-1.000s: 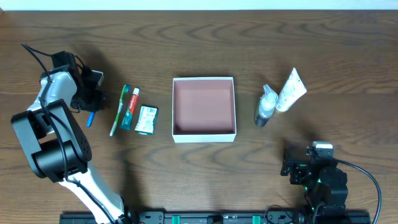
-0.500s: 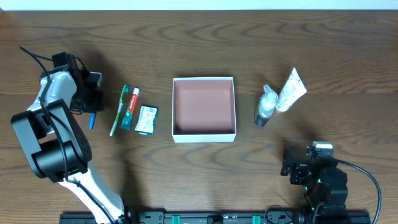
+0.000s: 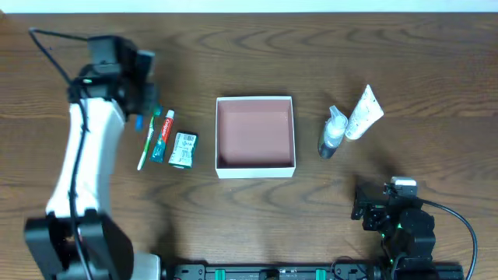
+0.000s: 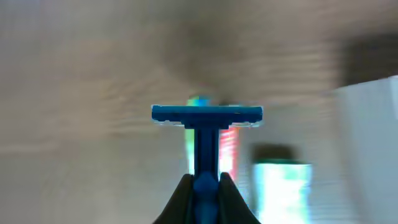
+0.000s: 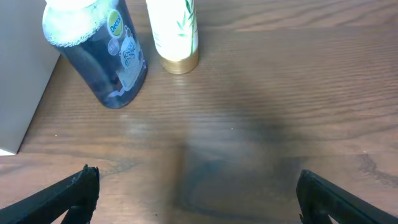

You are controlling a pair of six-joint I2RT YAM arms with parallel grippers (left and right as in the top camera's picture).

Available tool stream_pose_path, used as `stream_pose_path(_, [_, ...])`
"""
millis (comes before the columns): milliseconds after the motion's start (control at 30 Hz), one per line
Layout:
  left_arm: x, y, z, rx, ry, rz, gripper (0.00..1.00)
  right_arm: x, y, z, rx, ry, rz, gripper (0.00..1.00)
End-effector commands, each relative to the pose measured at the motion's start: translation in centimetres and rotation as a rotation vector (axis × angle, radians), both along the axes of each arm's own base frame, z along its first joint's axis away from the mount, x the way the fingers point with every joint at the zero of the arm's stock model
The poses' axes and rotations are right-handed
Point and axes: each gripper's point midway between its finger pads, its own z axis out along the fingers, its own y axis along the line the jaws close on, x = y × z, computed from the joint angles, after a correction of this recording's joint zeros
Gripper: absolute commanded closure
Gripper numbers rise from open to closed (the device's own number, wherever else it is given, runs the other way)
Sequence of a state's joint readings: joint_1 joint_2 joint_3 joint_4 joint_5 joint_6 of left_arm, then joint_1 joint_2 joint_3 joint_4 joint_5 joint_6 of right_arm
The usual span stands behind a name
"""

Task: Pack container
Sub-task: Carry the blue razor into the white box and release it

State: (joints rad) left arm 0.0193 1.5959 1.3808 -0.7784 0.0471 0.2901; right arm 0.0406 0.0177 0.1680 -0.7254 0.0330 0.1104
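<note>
The container [image 3: 256,167] stands open and empty, so the left gripper carries the razor past the green packet and down inside the container's nearest side next.
The container [image 3: 256,167] is a square white box with a pinkish-brown inside, at the table's middle; its white wall shows at the right of the left wrist view [image 4: 373,143]. My left gripper [image 3: 140,107] is shut on a blue razor [image 3: 140,122] and holds it above the table, just left of the toothbrush. In the blurred left wrist view the razor [image 4: 206,114] stands upright between the shut fingers [image 4: 205,184]. My right gripper [image 3: 362,202] is open and empty near the front right, and shows open in its wrist view [image 5: 199,186].
A green toothbrush [image 3: 146,140], a toothpaste tube [image 3: 163,134] and a green packet [image 3: 184,149] lie left of the container. A blue bottle [image 3: 331,134] [image 5: 102,50] and a white tube [image 3: 363,113] [image 5: 174,31] lie to its right.
My left arm has swung right and up with the blue razor, from the far left to beside the toothbrush. The right arm has not moved.
</note>
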Motion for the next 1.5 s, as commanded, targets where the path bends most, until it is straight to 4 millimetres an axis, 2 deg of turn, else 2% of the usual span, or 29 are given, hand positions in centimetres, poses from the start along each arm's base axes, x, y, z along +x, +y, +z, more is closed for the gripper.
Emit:
stream_pose_path(0, [-0.4, -4.5, 1.9, -0.084, -0.043, 0.022, 0.94, 0.0, 0.0, -0.1, 0.000, 0.003, -0.001, 0.01])
stream_pose_path(100, [-1.4, -9.1, 2.2, -0.171, -0.034, 0.050, 0.94, 0.0, 0.0, -0.1, 0.000, 0.003, -0.001, 0.01])
stream_pose_path(200, [-2.4, -12.8, 1.4, -0.212, 0.000, 0.039, 0.94, 0.0, 0.0, -0.1, 0.000, 0.003, -0.001, 0.01])
stream_pose_path(300, [-3.4, -15.8, 0.5, -0.208, 0.032, -0.025, 0.94, 0.0, 0.0, -0.1, 0.000, 0.003, -0.001, 0.01])
stream_pose_path(367, [-3.7, -16.7, -0.3, -0.195, 0.049, -0.006, 0.94, 0.0, 0.0, -0.1, 0.000, 0.003, -0.001, 0.01])
stream_pose_path(467, [-4.0, -16.9, -2.1, -0.161, 0.084, 0.084, 0.94, 0.0, 0.0, -0.1, 0.000, 0.003, -0.001, 0.01])
stream_pose_path(700, [-4.8, -18.0, -8.0, -0.123, 0.232, 0.193, 0.94, 0.0, 0.0, -0.1, 0.000, 0.003, -0.001, 0.01])
stream_pose_path(933, [-5.2, -17.7, -11.6, -0.067, 0.314, 0.207, 0.94, 0.0, 0.0, -0.1, 0.000, 0.003, -0.001, 0.01])
stream_pose_path(1133, [-5.4, -17.6, -11.6, -0.060, 0.321, 0.203, 0.91, 0.0, 0.0, -0.1, 0.000, 0.003, -0.001, 0.01])
stream_pose_path(1233, [-5.7, -17.4, -11.6, -0.049, 0.334, 0.195, 0.78, 0.0, 0.0, -0.1, 0.000, 0.003, -0.001, 0.01])
stream_pose_path(1400, [-5.7, -17.5, -11.3, -0.048, 0.335, 0.192, 0.66, 0.0, 0.0, -0.1, 0.000, 0.003, -0.001, 0.01])
stream_pose_path(1467, [-5.5, -17.6, -10.8, -0.056, 0.334, 0.190, 0.65, 0.0, 0.0, -0.1, 0.000, 0.003, -0.001, 0.01])
